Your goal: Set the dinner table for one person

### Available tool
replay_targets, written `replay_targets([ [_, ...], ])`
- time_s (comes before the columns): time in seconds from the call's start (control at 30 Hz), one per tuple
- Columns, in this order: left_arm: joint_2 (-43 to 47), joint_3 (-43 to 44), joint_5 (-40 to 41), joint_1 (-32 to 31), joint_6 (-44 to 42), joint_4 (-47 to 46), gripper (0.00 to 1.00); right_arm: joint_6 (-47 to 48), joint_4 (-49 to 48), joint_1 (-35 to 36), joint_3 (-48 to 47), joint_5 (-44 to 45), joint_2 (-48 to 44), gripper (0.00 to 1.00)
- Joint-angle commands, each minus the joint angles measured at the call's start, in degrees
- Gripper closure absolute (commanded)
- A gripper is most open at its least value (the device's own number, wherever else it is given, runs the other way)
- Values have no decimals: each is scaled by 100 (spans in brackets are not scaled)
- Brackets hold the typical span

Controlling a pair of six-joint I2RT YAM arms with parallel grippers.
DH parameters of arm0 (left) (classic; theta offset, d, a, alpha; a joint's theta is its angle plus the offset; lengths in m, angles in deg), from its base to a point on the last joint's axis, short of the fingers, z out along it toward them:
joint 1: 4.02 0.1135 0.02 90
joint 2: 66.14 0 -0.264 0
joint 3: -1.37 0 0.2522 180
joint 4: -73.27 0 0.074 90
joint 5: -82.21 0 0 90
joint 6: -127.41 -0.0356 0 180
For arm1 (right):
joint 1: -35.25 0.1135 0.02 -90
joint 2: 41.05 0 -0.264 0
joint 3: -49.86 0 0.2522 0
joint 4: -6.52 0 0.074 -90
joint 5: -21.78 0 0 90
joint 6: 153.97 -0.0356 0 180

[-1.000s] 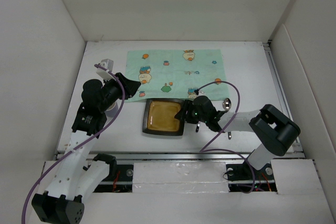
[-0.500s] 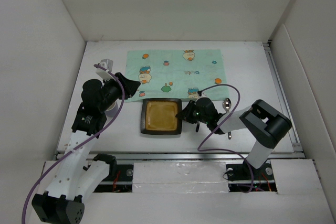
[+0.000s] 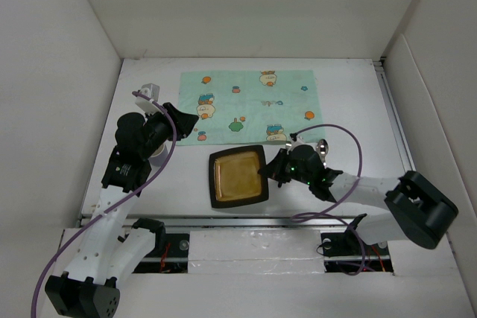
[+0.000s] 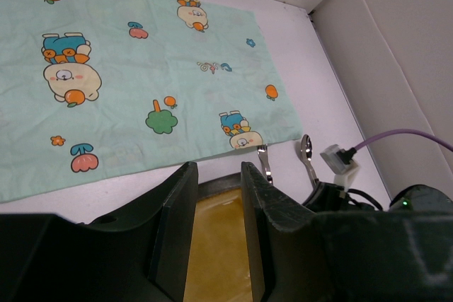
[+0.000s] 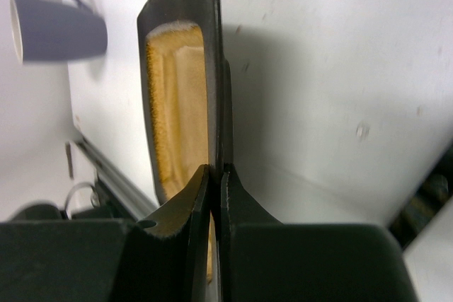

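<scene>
I will next carry the plate [image 3: 237, 178] outward with my right gripper over the mint-green placemat's empty middle [image 3: 244, 106]. I will lower the plate flat and let go of its rim there.
A square dark plate [image 3: 237, 178] with an amber inside is held up off the white dinner table [image 3: 358, 102], just in front of the mint-green placemat [image 3: 253, 102]. My right gripper [image 3: 270, 173] is shut on the plate's right rim. In the right wrist view the plate [image 5: 177, 90] stands edge-on, tipped off the tabletop, with its rim pinched in the right gripper [image 5: 214, 171]. My left gripper [image 3: 186, 121] hovers at the placemat's left edge. In its own view the left gripper [image 4: 217, 171] is open with nothing in it, and the plate [image 4: 216, 245] shows beyond its fingers.
A fork [image 4: 263, 160] and a spoon [image 4: 306, 150] lie side by side just past the placemat's [image 4: 141, 68] near right corner. A grey mug [image 5: 56, 26] sits to the plate's left, under the left arm. White walls enclose the table, and a metal rail [image 3: 246, 223] runs along the near edge.
The right gripper shut on the plate's right rim and tipped it up, turning it slightly. The right arm's elbow swung out to the right. The left arm stayed still.
</scene>
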Motion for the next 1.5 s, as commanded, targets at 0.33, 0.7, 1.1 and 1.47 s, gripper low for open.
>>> replay_targets([
  [0.33,153,232,50,-16,-66,-153,71,250,366,-891,-1497,-1056,-1579,100],
  [0.7,293,249,165,-16,-92,-65,71,293,-576,-2289,-3956,-1892,1436,100],
  [1.1,302,258,173,-16,-110,-39,71,355,-101,-2756,-5701,-2587,3486,100],
  [1.47,223,250,147,-16,-101,-57,71,162,-329,-2861,-5885,-2683,4180,100],
])
